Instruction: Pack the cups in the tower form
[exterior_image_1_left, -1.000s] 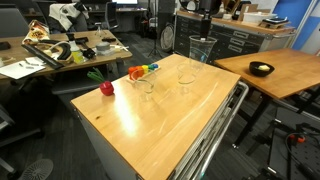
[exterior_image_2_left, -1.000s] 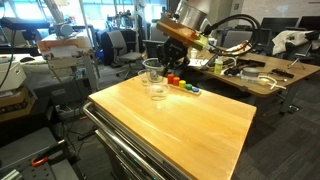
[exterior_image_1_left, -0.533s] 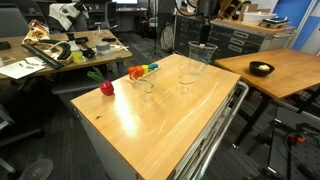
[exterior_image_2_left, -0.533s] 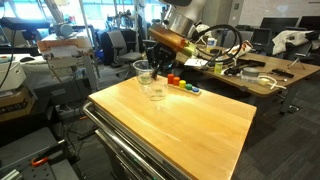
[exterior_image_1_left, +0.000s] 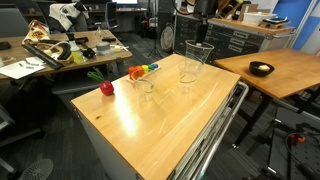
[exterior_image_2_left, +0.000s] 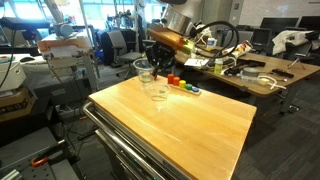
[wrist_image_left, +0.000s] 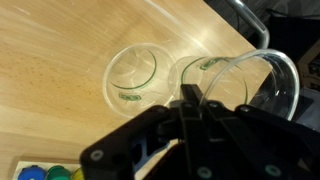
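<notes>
My gripper should move over the standing cup's opening (exterior_image_1_left: 188, 73) (wrist_image_left: 138, 74) next, go down and let go, because that opening is below my gripper and to its left in the wrist view.
My gripper (exterior_image_1_left: 203, 40) is shut on the rim of a clear cup (exterior_image_1_left: 198, 56) and holds it tilted above the far end of the wooden table (exterior_image_1_left: 170, 125). Two more clear cups stand on the table: one (exterior_image_1_left: 186, 77) just below the held cup and one (exterior_image_1_left: 147, 86) nearer the toys. In an exterior view the gripper (exterior_image_2_left: 155, 60) holds the cup (exterior_image_2_left: 145, 71) just above a standing cup (exterior_image_2_left: 156, 93). In the wrist view the fingers (wrist_image_left: 190, 97) pinch the held cup's wall (wrist_image_left: 262, 72), and a standing cup (wrist_image_left: 140, 78) lies beside it.
A red toy radish (exterior_image_1_left: 106, 88) and orange and coloured toys (exterior_image_1_left: 140, 71) lie at the table's far edge, and they also show in an exterior view (exterior_image_2_left: 183, 86). A black bowl (exterior_image_1_left: 261, 69) sits on a neighbouring table. Cluttered desks stand behind.
The held cup has moved a little lower and sideways toward the standing cups, then almost stopped. The cups on the table have not moved.
</notes>
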